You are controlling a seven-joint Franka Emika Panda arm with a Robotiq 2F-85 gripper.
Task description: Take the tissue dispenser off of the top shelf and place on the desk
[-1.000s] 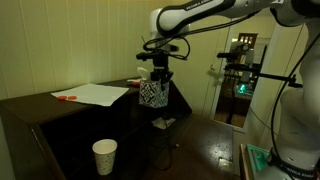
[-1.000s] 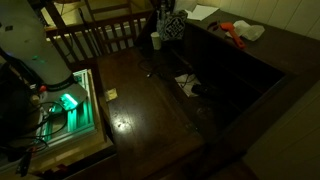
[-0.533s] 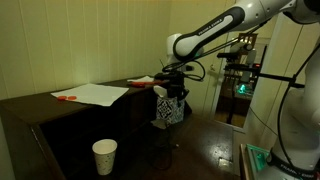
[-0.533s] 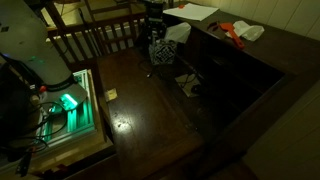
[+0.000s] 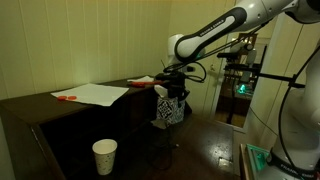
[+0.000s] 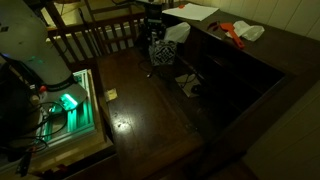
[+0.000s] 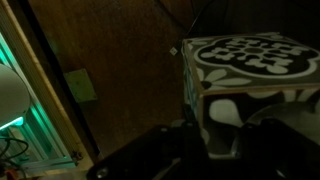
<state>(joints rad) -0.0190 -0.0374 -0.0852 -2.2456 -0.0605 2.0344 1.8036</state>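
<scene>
I will next move the tissue dispenser point(image 5: 171, 110) in my gripper away from the shelf, and then lower it onto the open desk point(image 5: 205, 145).
My gripper point(image 5: 172, 97) is shut on the tissue dispenser point(image 5: 171, 110), a small cube box with a dark blue-and-white pattern. I hold it, slightly tilted, low over the desk point(image 5: 205, 145), just off the end of the top shelf point(image 5: 45, 104). It shows in both exterior views, the other being point(image 6: 162, 53), with the gripper point(image 6: 158, 42) above it. In the wrist view the patterned box point(image 7: 250, 58) fills the right side, with my dark fingers point(image 7: 222, 135) closed on its sides. The desk point(image 7: 120, 60) lies below.
A white paper cup point(image 5: 104, 156) stands on the desk near the shelf front. White paper point(image 5: 98, 94) and an orange item point(image 6: 232, 33) lie on the shelf top. A small tan note point(image 6: 111, 95) lies on the desk point(image 6: 150, 115). A green-lit unit point(image 6: 68, 102) sits beside the desk.
Over the last second the gripper carried the tissue dispenser off the shelf's end and down toward the desk. The gripper has moved only slightly in the last half second.
</scene>
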